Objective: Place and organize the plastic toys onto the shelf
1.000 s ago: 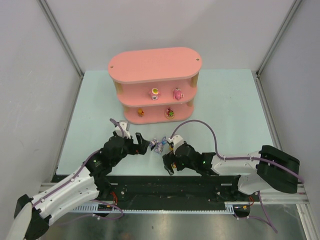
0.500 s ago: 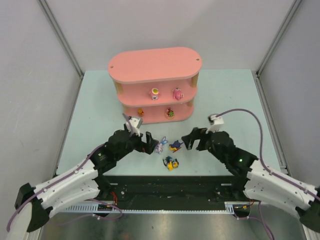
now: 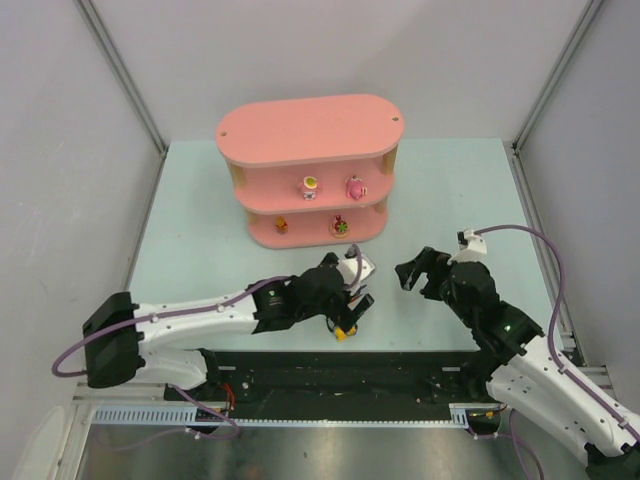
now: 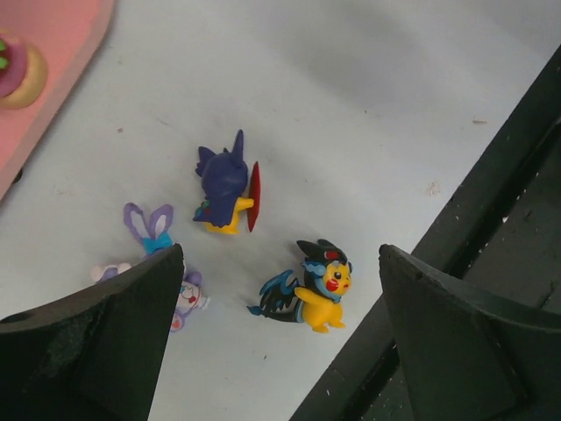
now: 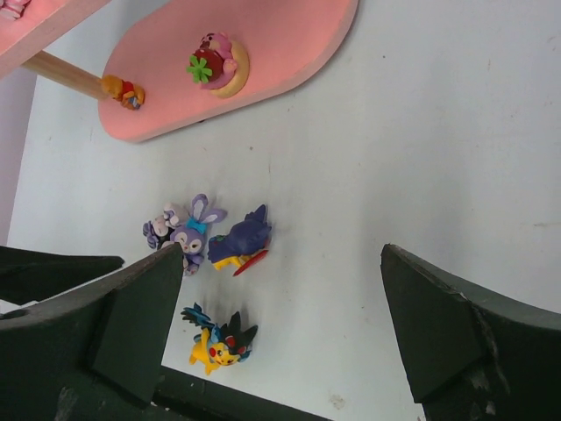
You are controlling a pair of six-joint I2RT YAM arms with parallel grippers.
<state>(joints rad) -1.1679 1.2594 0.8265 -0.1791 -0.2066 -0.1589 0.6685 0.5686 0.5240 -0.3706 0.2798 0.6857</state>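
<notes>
The yellow toy's black-eared head (image 4: 330,266) is below the left gripper and nearer the black bar, so the left gripper should next move down and back, with its fingers around that head.
The pink shelf (image 3: 305,130) stands at the back of the table, with two plastic toys on its middle board (image 3: 310,184) and two on its bottom board (image 3: 341,227). Four more lie loose near the front edge: a yellow black-eared toy (image 4: 317,285), a dark blue one with a red piece (image 4: 226,186), a purple rabbit (image 4: 151,230) and a dark-and-white one beside it. My left gripper (image 4: 280,254) hovers open over them, the yellow toy between its fingers and untouched. My right gripper (image 5: 282,254) is open and empty, to the right of the loose toys (image 5: 217,338).
The black rail (image 4: 491,175) of the arm mount runs along the table's front edge, right beside the yellow toy. In the right wrist view the shelf's bottom board (image 5: 289,35) carries a red-and-green toy (image 5: 215,63) and a small orange one (image 5: 123,90). Grey walls enclose the table.
My left gripper has swung right and now hangs over the loose toys. My right gripper has pulled back to the right, away from them. The toys lie where they were.
</notes>
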